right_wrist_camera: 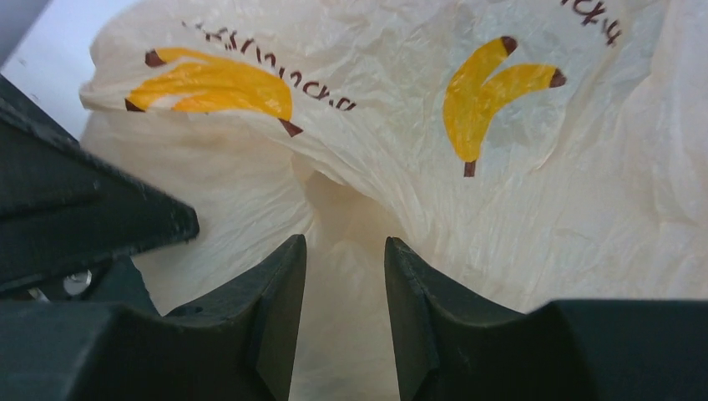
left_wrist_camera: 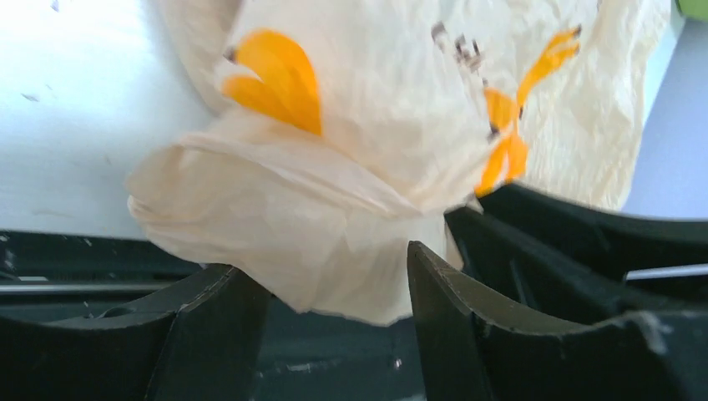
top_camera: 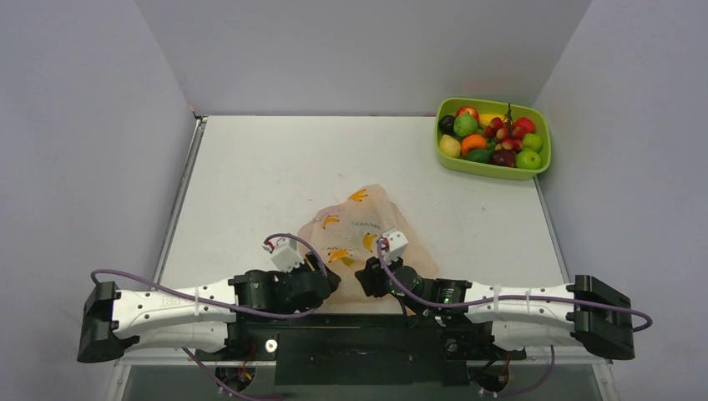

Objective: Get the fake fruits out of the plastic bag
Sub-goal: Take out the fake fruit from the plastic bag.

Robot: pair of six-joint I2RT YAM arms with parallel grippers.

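The robot's left gripper will next move slightly away from the right gripper, then close on the bunched fold [left_wrist_camera: 316,257] between the left gripper's open fingers.
The peach plastic bag [top_camera: 362,227] with orange banana prints lies crumpled at the near middle of the table, and no fruit shows in it. The fake fruits [top_camera: 491,136], including a red grape bunch, fill the lime-green tray [top_camera: 541,165] at the far right. My left gripper [top_camera: 332,281] is at the bag's near left edge. In the left wrist view it [left_wrist_camera: 321,259] is open, with a bunched fold of bag [left_wrist_camera: 334,209] hanging between the jaws. My right gripper [top_camera: 365,278] is at the bag's near edge. In the right wrist view it [right_wrist_camera: 344,241] is narrowly open, with bag film [right_wrist_camera: 518,167] between the jaws.
The black base bar [top_camera: 359,338] of both arms runs along the near table edge just under the grippers. Grey walls close in the table at the left, the back and the right. The two grippers are close together, almost tip to tip.
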